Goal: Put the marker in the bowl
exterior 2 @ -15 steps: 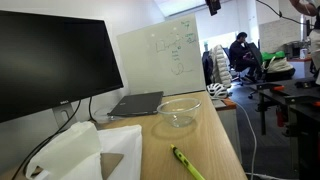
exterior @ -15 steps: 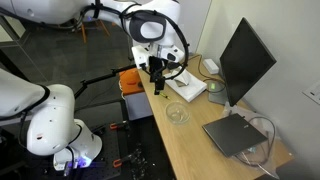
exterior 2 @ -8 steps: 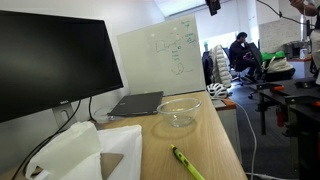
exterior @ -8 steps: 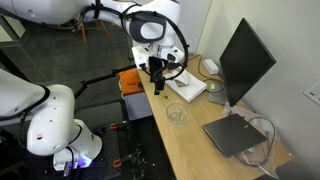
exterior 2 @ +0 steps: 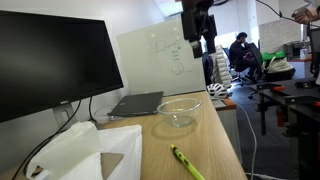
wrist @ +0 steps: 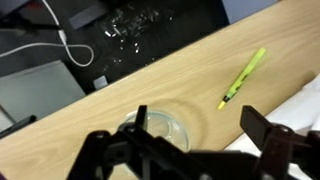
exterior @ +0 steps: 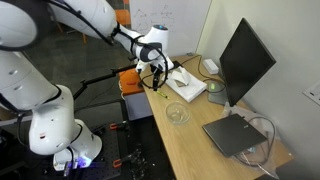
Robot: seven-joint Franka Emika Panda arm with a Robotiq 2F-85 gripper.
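Note:
My open gripper moves toward the right in the wrist view next, lowering and turning over the marker's end by the bowl, since the marker lies slanted.
The marker [wrist: 243, 77] is a short yellow-green stick lying flat on the wooden table; it also shows near the table's front edge in an exterior view [exterior 2: 186, 162]. The clear glass bowl [wrist: 160, 130] stands empty on the table and shows in both exterior views [exterior 2: 178, 111] [exterior: 177, 113]. My gripper [wrist: 190, 150] is open and empty, hovering above the table with the bowl under it and the marker off to one side. It also shows in both exterior views [exterior 2: 197, 40] [exterior: 155, 75].
A black monitor [exterior 2: 50, 60] and a laptop [exterior 2: 135, 104] stand at the table's back. A white crumpled bag [exterior 2: 75, 150] lies beside the marker. A whiteboard [exterior 2: 165, 55] stands behind. An orange box [exterior: 130, 80] sits off the table's edge.
The arm has swung and come down towards the table; the gripper, earlier barely in view at the top of an exterior view, now hangs above the bowl. Marker and bowl have not moved.

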